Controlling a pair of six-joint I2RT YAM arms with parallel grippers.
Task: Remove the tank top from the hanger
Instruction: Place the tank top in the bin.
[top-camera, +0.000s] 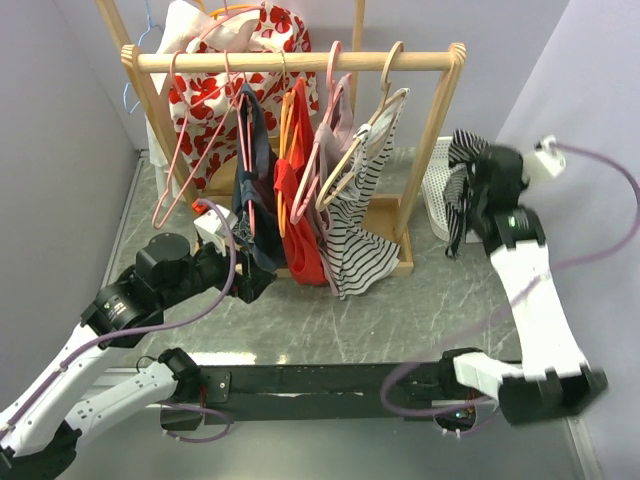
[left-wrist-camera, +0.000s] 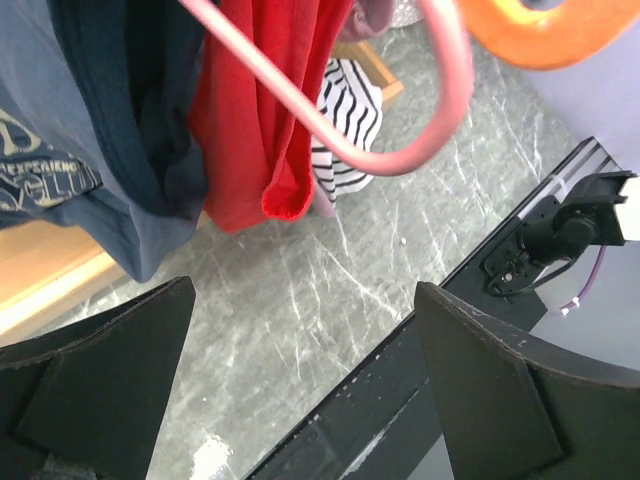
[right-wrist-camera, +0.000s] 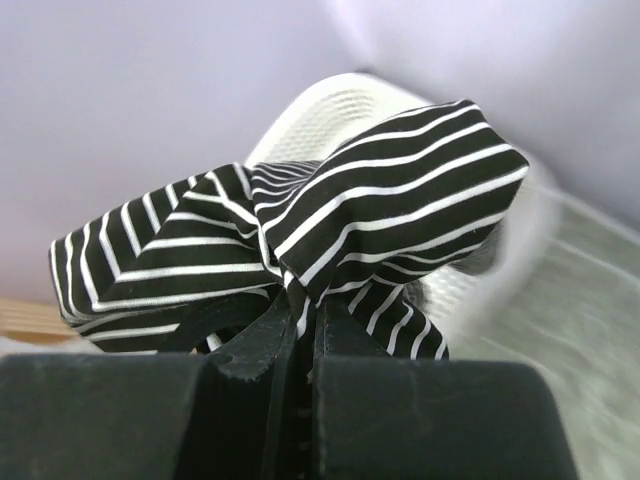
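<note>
The right gripper carries the unhooked tank top outward next, lowers it to the white mesh basket (top-camera: 436, 190) (right-wrist-camera: 340, 115) below and outward of the gripper, and releases it.
The tank top (top-camera: 460, 190) is black with thin white stripes. It hangs bunched from my right gripper (top-camera: 478, 182), off the rack and away from every hanger. In the right wrist view the striped cloth (right-wrist-camera: 380, 195) is pinched between the jaws of the right gripper (right-wrist-camera: 305, 300), which is shut on it. My left gripper (top-camera: 250, 285) sits low beside the hanging clothes, its jaws wide apart. In the left wrist view the left gripper (left-wrist-camera: 305, 390) holds nothing, and a bare pink hanger (left-wrist-camera: 400, 160) curves above it.
A wooden rack (top-camera: 300, 62) carries several hangers with a floral garment (top-camera: 205, 100), a navy one (top-camera: 255, 190), a red one (top-camera: 300, 225) and a white striped one (top-camera: 360, 250). A white mesh basket (top-camera: 437, 190) stands right of the rack, just behind the tank top.
</note>
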